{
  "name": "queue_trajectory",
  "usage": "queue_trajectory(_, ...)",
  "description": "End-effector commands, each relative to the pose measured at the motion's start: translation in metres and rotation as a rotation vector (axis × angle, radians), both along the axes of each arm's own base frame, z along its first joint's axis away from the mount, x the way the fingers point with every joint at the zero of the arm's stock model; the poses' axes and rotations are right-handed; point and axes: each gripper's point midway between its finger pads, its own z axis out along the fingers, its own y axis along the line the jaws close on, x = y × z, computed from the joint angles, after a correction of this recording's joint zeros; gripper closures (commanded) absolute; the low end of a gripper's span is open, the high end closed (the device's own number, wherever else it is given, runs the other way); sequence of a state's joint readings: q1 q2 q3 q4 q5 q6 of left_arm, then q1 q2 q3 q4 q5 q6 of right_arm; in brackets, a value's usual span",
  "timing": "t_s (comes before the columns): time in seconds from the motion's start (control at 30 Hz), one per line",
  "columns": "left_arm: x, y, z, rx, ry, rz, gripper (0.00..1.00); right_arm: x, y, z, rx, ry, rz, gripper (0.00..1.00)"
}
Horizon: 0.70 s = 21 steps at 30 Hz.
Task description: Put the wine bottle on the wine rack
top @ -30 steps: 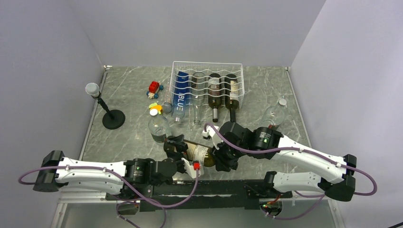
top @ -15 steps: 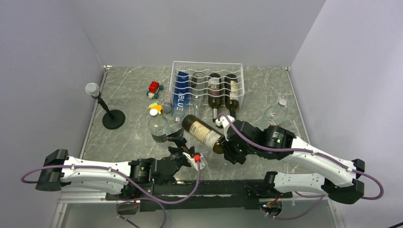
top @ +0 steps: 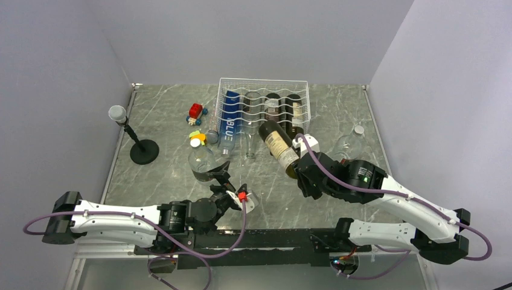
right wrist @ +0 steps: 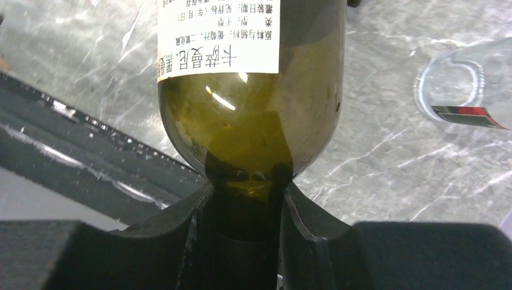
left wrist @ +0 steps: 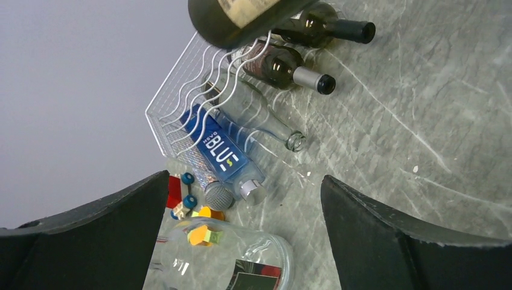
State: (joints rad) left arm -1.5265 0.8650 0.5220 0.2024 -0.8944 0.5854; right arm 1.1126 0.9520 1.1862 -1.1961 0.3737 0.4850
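Note:
The empty top wires over the endmost dark bottle are outward, so my right gripper should next swing outward, turn the wine bottle [top: 276, 144] straight, lower it and let it go.
A dark green wine bottle [top: 276, 144] with a pale label hangs tilted in the air, its base pointing at the wine rack [top: 241, 86]. My right gripper [top: 300, 174] is shut on its neck; in the right wrist view the fingers clamp the neck just below the shoulder of the wine bottle [right wrist: 247, 103]. The white wire rack [left wrist: 181, 96] holds a blue bottle [top: 230, 118], a clear glass bottle [left wrist: 259, 112] and two dark bottles [top: 294, 112]. My left gripper [top: 234, 194] stands open and holds nothing, in the air near the table's front.
A clear plastic bottle [top: 202, 162] stands just beyond the left gripper. Another clear bottle [top: 348, 145] stands right of the rack. A microphone on a black stand [top: 144, 151] is at the left. A red toy car [top: 195, 111] and small coloured toys [top: 197, 138] lie left of the rack.
The right arm lifted the wine bottle a little higher in the air and swung it up toward the rack. The left gripper stayed wide open and rose a little.

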Motion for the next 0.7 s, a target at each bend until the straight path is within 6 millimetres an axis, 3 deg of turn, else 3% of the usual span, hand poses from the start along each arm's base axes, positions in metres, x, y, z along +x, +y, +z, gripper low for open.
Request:
queue_trajectory(0.0, 0.001, 0.005, 0.028, -0.178, 0.056, 0.055, 0.01, 0.044, -0.002, 0.063, 0.179, -0.242, -0.185, 1.0)
queue_trajectory(0.37, 0.001, 0.015, 0.063, -0.467, 0.183, 0.122, 0.01, 0.144, -0.021, 0.071, 0.251, -0.4, -0.431, 1.0)
queue_trajectory(0.67, -0.004, 0.021, 0.1, -0.625, 0.33, 0.166, 0.01, 0.21, -0.022, 0.048, 0.283, -0.416, -0.499, 1.0)
